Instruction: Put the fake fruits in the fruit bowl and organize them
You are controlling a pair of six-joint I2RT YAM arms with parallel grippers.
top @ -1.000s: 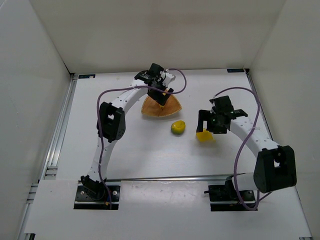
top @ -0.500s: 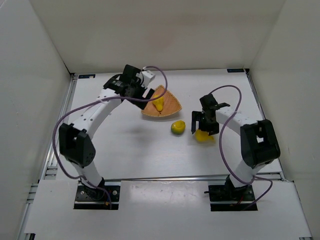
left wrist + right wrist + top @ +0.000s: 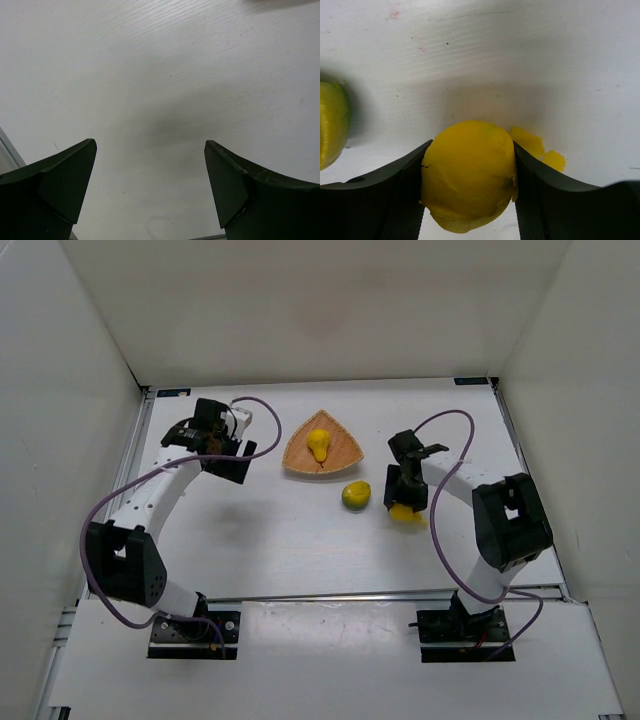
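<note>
The right gripper rises, crosses over the bowl's bare bottom (image 3: 342,449) beside its pear and releases next, since that bottom lies outward, to the left in the top view.
The woven fruit bowl (image 3: 343,451) sits at the back middle of the table, and one yellow pear (image 3: 319,444) lies inside it. A green-and-yellow citrus (image 3: 356,494) rests on the table just in front of the bowl, also at the left edge of the right wrist view (image 3: 331,127). To its right, my right gripper (image 3: 405,502) (image 3: 469,152) is shut on a second yellow pear (image 3: 406,513) (image 3: 470,172), with both fingers pressed against its sides. My left gripper (image 3: 232,454) (image 3: 150,146) hangs open over bare table, left of the bowl.
White walls close in the table on three sides. A metal rail (image 3: 130,475) runs along the left edge. Purple cables loop off both arms.
My left arm has swung left, away from the bowl, leaving a yellow pear in it. My right gripper has come down over the other yellow pear and closed on it.
</note>
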